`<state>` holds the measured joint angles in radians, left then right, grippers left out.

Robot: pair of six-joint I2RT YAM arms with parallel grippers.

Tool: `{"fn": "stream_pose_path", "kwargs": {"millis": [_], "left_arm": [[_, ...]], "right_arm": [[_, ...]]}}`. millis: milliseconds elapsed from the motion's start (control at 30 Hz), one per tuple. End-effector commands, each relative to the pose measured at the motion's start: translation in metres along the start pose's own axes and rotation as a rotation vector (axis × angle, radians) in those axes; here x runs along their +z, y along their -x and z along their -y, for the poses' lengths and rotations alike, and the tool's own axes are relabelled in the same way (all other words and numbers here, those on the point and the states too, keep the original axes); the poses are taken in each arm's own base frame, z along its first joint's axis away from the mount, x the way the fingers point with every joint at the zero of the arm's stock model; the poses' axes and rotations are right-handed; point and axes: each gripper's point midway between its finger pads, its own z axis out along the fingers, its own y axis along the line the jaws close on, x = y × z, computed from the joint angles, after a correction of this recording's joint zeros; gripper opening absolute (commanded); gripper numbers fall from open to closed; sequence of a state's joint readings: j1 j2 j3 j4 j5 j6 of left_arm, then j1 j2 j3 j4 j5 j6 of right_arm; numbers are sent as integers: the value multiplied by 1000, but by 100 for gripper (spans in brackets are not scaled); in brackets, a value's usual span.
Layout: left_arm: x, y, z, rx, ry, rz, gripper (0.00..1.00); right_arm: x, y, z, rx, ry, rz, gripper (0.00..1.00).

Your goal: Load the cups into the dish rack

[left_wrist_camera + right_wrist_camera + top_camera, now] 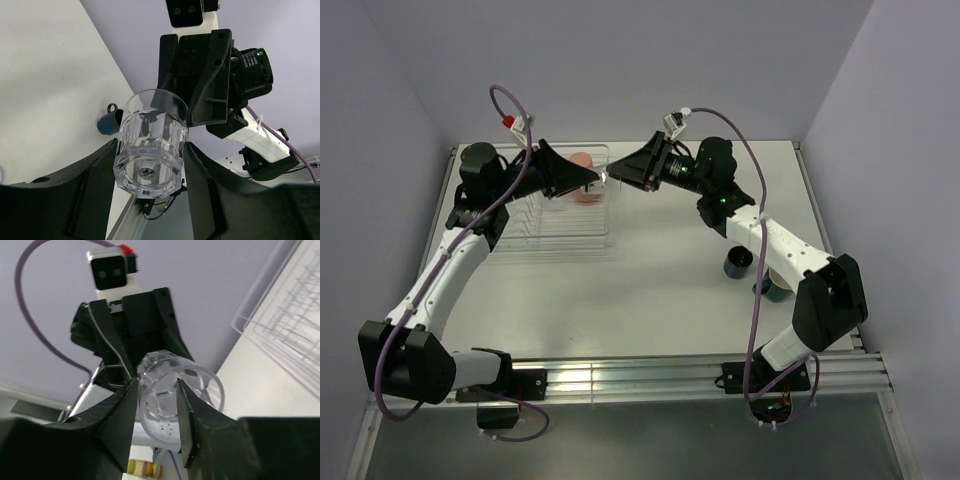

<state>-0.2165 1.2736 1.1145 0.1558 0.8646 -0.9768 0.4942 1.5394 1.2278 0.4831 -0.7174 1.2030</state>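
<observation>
The salmon-pink tumbler is at one end, so my left gripper swings toward the rack's opposite end next, tilts down and lowers to release the clear cup.
A clear glass tumbler [605, 178] hangs in the air between both grippers, over the right end of the dish rack [565, 238]. My left gripper [150, 172] is shut on the tumbler's [150, 145] base. My right gripper [155, 410] stands open astride the rim wall of the tumbler [202, 385], one finger outside and one inside. A salmon-pink tumbler [583, 192] sits in the rack's far right part. A dark navy mug [737, 263] and a teal mug [778, 286] stand on the table under the right arm.
The rack's wire bars and clear rim [280, 335] lie at the upper right in the right wrist view. The navy mug [107, 123] lies far off on the white table in the left wrist view. Walls close the table on three sides.
</observation>
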Motion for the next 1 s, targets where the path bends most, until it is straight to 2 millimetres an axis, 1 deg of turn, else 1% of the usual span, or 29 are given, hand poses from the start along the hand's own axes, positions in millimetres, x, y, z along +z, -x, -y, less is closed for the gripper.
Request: {"fn": "stream_pose_path", "kwargs": {"millis": [0,33,100,133,167,200,233,267,300,333,367,400,433,467,500,533,567,600,633,667,700,767,800,867,900,933,967], "left_arm": [[-20,20,51,135,-70,42,0],[-25,26,49,138,-61,58,0],[-31,31,51,150,-58,71,0],[-36,37,43,146,-24,83,0],[-40,43,45,162,-5,96,0],[-44,51,41,172,33,123,0],[-53,55,24,159,118,130,0],[-59,66,27,189,155,157,0],[-63,72,17,190,210,175,0],[-71,86,3,226,301,227,0],[-75,88,-1,213,357,228,0],[-79,93,-13,204,410,239,0],[-93,108,-29,221,510,299,0],[-101,113,-38,214,577,319,0],[-108,119,-51,206,648,343,0],[-116,125,-62,219,715,364,0],[-130,134,-74,220,818,412,0],[-135,138,-91,208,883,418,0],[-142,141,-102,211,939,424,0],[-155,149,-112,217,1025,461,0],[-158,148,-130,196,1083,445,0],[-168,155,-148,193,1155,456,0],[-171,156,-165,178,1199,446,0],[-175,162,-179,168,1233,446,0],[-176,163,-195,154,1269,433,0],[-179,166,-202,151,1290,431,0],[-178,173,-203,158,1298,442,0]], "right_arm": [[-18,20,8,-78,-102,112,45],[-21,25,12,-95,-123,134,47],[-28,30,17,-100,-162,153,48],[-31,35,22,-116,-191,174,48],[-36,37,32,-106,-239,183,48],[-40,39,32,-114,-258,196,48],[-45,42,38,-137,-291,206,48],[-52,46,44,-138,-343,235,49],[-56,48,48,-164,-366,242,49],[-60,48,51,-169,-387,248,49],[-65,50,56,-170,-419,262,50],[-69,52,59,-187,-435,266,50],[-70,53,61,-191,-450,269,50],[-73,54,65,-195,-474,274,50],[-76,54,71,-207,-502,267,50],[-78,55,71,-213,-515,269,50],[-80,53,75,-211,-537,264,50],[-82,54,77,-228,-551,264,50],[-85,52,81,-228,-570,259,50],[-87,52,83,-233,-582,258,50],[-88,52,85,-247,-596,261,50],[-93,51,90,-254,-621,259,50],[-95,51,92,-263,-631,258,50],[-99,49,98,-271,-657,255,50],[-100,49,99,-280,-662,253,50],[-101,47,101,-282,-670,248,50],[-102,47,103,-283,-675,246,50]]}}
